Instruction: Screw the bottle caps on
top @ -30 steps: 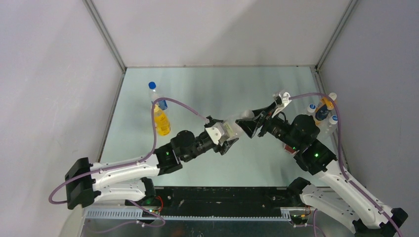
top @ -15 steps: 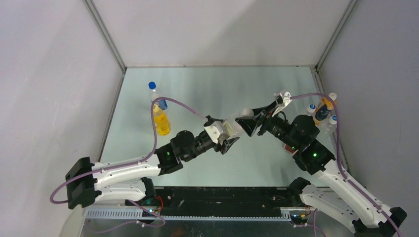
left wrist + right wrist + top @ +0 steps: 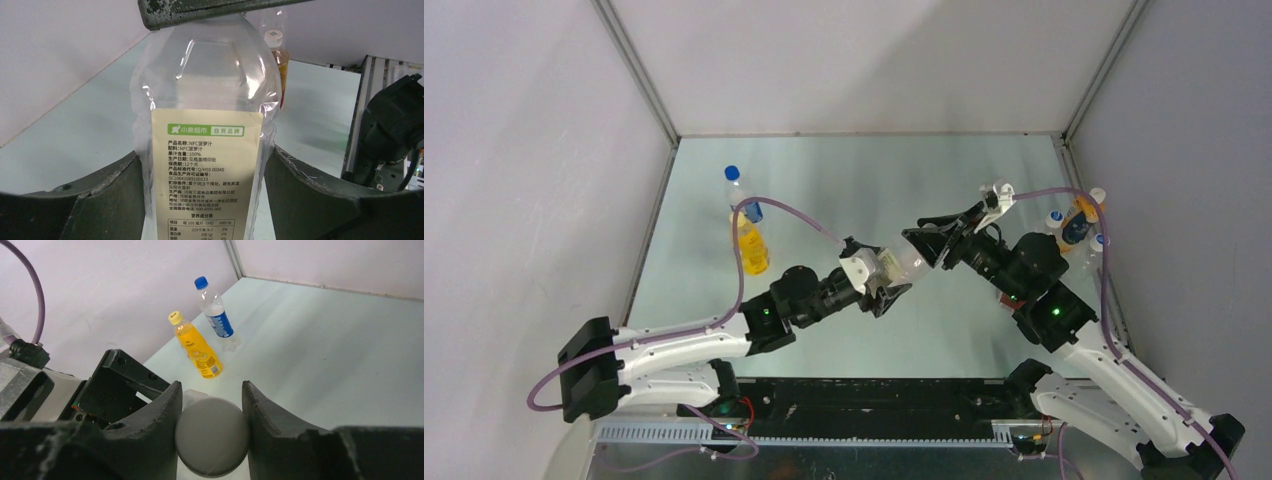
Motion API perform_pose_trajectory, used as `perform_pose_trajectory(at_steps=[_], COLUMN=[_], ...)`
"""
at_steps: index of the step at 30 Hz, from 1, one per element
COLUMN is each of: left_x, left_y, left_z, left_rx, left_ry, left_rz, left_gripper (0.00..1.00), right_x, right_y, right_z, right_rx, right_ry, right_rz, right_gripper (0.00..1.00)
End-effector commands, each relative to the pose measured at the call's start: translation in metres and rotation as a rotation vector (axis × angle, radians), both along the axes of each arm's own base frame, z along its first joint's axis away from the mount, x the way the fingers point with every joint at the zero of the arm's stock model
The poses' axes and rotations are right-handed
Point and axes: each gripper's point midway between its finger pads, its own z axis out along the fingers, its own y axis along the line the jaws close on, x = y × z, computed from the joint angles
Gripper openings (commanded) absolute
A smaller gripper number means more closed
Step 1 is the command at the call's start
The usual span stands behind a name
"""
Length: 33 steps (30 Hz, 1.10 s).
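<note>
The wide clear bottle should go down next to the bare tabletop by the capped bottles, to the gripper's right in the top view. My right gripper will carry it there and let it go.
My left gripper (image 3: 886, 275) is shut on the wide clear bottle (image 3: 904, 257) and holds it tilted above the table's middle. In the left wrist view the bottle (image 3: 205, 90), with its beige label, sits between both fingers of the gripper (image 3: 205, 155). My right gripper (image 3: 924, 238) is at the bottle's neck, shut on a white cap (image 3: 212, 437). That cap fills the gap of the gripper (image 3: 211, 389), with the bottle's shoulder (image 3: 197, 396) right behind it. The second white cap and the brown-drink bottle show in the left wrist view.
An orange-drink bottle (image 3: 750, 244) with a yellow cap and a blue-capped water bottle (image 3: 739, 192) stand at the table's left. Several capped bottles (image 3: 1079, 225) stand at the right edge; one shows in the left wrist view (image 3: 276, 55). The enclosure walls surround the table.
My right gripper has closed on the bottle's cap, barely moving. The cap, plainly visible from above before, now sits hidden between the fingers. The left arm has barely moved.
</note>
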Motion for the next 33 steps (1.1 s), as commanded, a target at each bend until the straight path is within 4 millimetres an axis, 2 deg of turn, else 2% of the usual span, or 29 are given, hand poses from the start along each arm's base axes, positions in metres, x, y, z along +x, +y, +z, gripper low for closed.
perform_pose_trajectory(at_steps=[1, 2, 4, 5, 8, 9, 10, 11, 12, 14, 19, 25, 33], left_x=[-0.005, -0.004, -0.003, -0.003, -0.002, 0.000, 0.000, 0.002, 0.002, 0.005, 0.012, 0.022, 0.029], left_y=[-0.005, -0.006, -0.006, -0.005, -0.004, -0.003, -0.003, -0.001, -0.001, 0.003, 0.018, 0.037, 0.046], left_z=[0.021, 0.022, 0.021, 0.020, 0.016, 0.013, 0.012, 0.010, 0.008, 0.006, -0.001, -0.011, -0.013], left_rx=[-0.086, -0.090, -0.089, -0.089, -0.085, -0.081, -0.077, -0.073, -0.069, -0.072, -0.074, -0.079, -0.079], left_ry=[-0.023, -0.021, -0.016, -0.013, -0.001, 0.006, 0.011, 0.016, 0.018, 0.030, 0.060, 0.115, 0.128], left_rz=[-0.028, -0.026, -0.020, -0.017, -0.004, 0.004, 0.009, 0.020, 0.023, 0.046, 0.117, 0.187, 0.221], left_gripper=[0.11, 0.13, 0.24, 0.31, 0.37, 0.47, 0.63, 0.72, 0.91, 0.99, 1.00, 1.00, 1.00], right_x=[-0.005, -0.005, -0.005, -0.005, -0.004, -0.004, -0.002, -0.001, 0.001, 0.006, 0.021, 0.038, 0.053], right_y=[0.005, 0.005, 0.002, 0.000, -0.007, -0.009, -0.011, -0.015, -0.019, -0.029, -0.065, -0.108, -0.135], right_z=[0.003, 0.000, -0.004, -0.006, -0.009, -0.009, -0.007, -0.013, -0.014, -0.018, -0.032, -0.051, -0.078], right_rx=[0.007, -0.007, -0.035, -0.049, -0.087, -0.106, -0.111, -0.152, -0.172, -0.231, -0.407, -0.514, -0.515], right_ry=[-0.014, -0.013, -0.020, -0.017, -0.046, -0.058, -0.070, -0.070, -0.075, -0.093, -0.117, -0.075, -0.054], right_rz=[0.022, 0.021, 0.011, 0.001, -0.020, -0.025, -0.040, -0.050, -0.071, -0.114, -0.259, -0.447, -0.575], right_gripper=[0.30, 0.13, 0.00, 0.00, 0.00, 0.00, 0.00, 0.00, 0.00, 0.00, 0.00, 0.00, 0.00])
